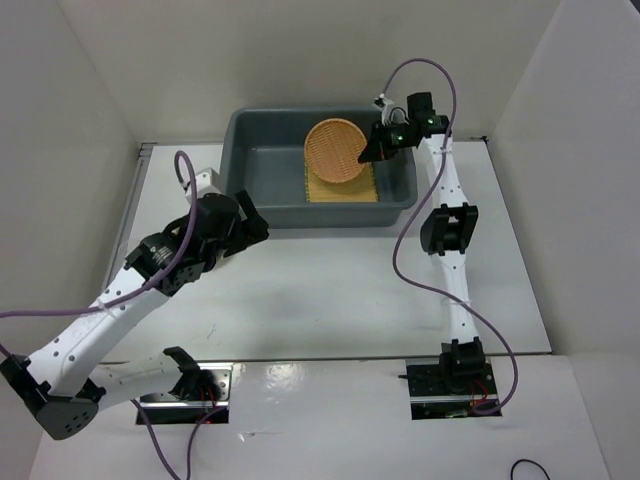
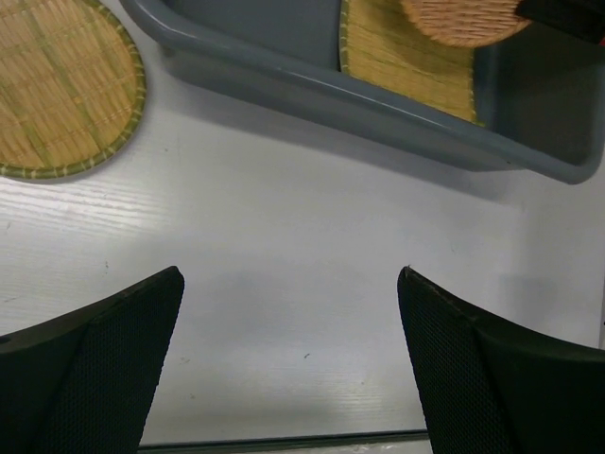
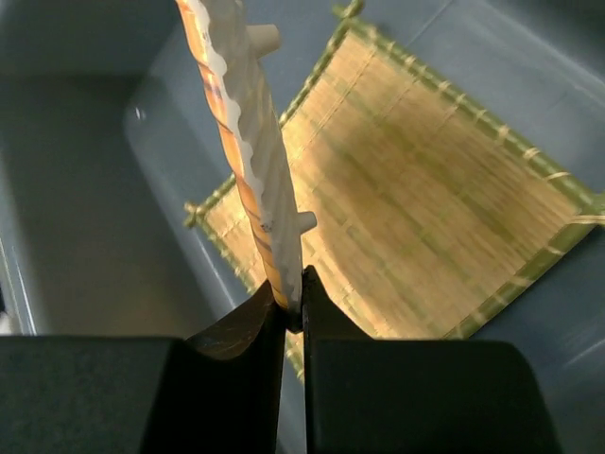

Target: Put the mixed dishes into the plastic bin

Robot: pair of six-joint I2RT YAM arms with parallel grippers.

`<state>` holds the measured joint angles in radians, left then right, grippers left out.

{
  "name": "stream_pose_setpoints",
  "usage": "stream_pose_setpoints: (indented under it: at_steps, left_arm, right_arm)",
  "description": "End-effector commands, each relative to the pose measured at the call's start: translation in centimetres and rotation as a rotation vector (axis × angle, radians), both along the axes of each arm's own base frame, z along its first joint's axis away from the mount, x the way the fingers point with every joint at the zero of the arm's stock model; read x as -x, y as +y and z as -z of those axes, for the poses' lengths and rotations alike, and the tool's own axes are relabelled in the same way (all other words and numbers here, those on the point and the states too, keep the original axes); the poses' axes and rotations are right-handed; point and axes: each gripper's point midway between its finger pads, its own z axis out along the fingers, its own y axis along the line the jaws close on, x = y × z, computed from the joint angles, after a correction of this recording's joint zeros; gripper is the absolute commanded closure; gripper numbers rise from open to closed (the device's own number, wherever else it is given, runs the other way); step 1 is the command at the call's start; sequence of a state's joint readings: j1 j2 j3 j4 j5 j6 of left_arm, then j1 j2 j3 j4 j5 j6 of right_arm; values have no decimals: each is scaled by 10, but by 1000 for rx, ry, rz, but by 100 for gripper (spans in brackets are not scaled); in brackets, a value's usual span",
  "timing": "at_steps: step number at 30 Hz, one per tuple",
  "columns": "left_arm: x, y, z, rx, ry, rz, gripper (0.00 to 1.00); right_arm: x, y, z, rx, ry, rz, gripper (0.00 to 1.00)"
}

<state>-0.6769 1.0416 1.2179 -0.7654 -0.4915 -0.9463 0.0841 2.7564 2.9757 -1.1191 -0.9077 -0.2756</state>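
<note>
My right gripper lowers the tilted disc deeper into the bin next, then releases the disc's rim, since the yellow slatted mat (image 1: 345, 188) lies below the gripper.
The plastic bin (image 1: 255, 200) is a dark grey tub at the back of the table. A square yellow slatted mat (image 1: 345, 188) lies flat on its floor. My right gripper (image 1: 372, 150) is shut on the rim of an orange-brown woven disc (image 1: 335, 150) and holds it tilted above the mat, inside the bin. In the right wrist view the disc (image 3: 250, 142) stands edge-on between the jaws of the right gripper (image 3: 291, 303), over the mat (image 3: 425, 208). My left gripper (image 2: 288, 274) is open above bare table near the bin's front wall (image 2: 378, 109). A yellow-tan woven disc (image 2: 57, 85) lies on the table left of it.
White walls close in the table on the left, back and right. The right arm's purple cable (image 1: 400, 250) loops over the table right of the bin. The left arm (image 1: 160, 260) stretches across the table's left side, covering the yellow-tan disc from above.
</note>
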Motion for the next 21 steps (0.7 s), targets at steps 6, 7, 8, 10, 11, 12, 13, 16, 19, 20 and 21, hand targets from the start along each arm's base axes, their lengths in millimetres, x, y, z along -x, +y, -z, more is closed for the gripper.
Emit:
stream_pose_setpoints:
  at_steps: [6, 7, 8, 10, 11, 12, 13, 16, 19, 20, 21]
  left_arm:
    - [3, 24, -17, 116, -46, -90, 0]
    - [2, 28, -24, 145, -69, -110, 0]
    - [1, 31, -19, 150, -58, -131, 0]
    - [1, 36, -21, 172, -75, -157, 0]
    - [1, 36, -17, 177, -65, -165, 0]
    - [-1, 38, -19, 184, -75, -177, 0]
    - [0, 39, -16, 189, -71, -182, 0]
    - [-1, 39, -16, 213, -67, -195, 0]
    - [1, 40, -16, 235, -66, -207, 0]
    - [1, 39, -16, 247, -65, -214, 0]
    - [3, 41, -15, 248, -66, -214, 0]
  right_arm:
    - [-28, -7, -19, -350, 164, 63, 100]
    - [-29, -7, -16, -345, 160, 59, 100]
    - [-29, -8, -11, -328, 163, 73, 100]
    - [-30, -11, -10, -300, 173, 109, 100]
    - [-30, -13, -9, -284, 174, 123, 100]
    - [-27, -14, -5, -272, 207, 140, 100]
    - [-29, -18, 2, -239, 197, 162, 100]
    - [-26, -18, 7, -190, 221, 196, 100]
    - [-24, -25, 7, -144, 243, 249, 100]
    - [-21, -22, 6, -125, 246, 251, 100]
    - [-18, -22, 1, -119, 242, 246, 100]
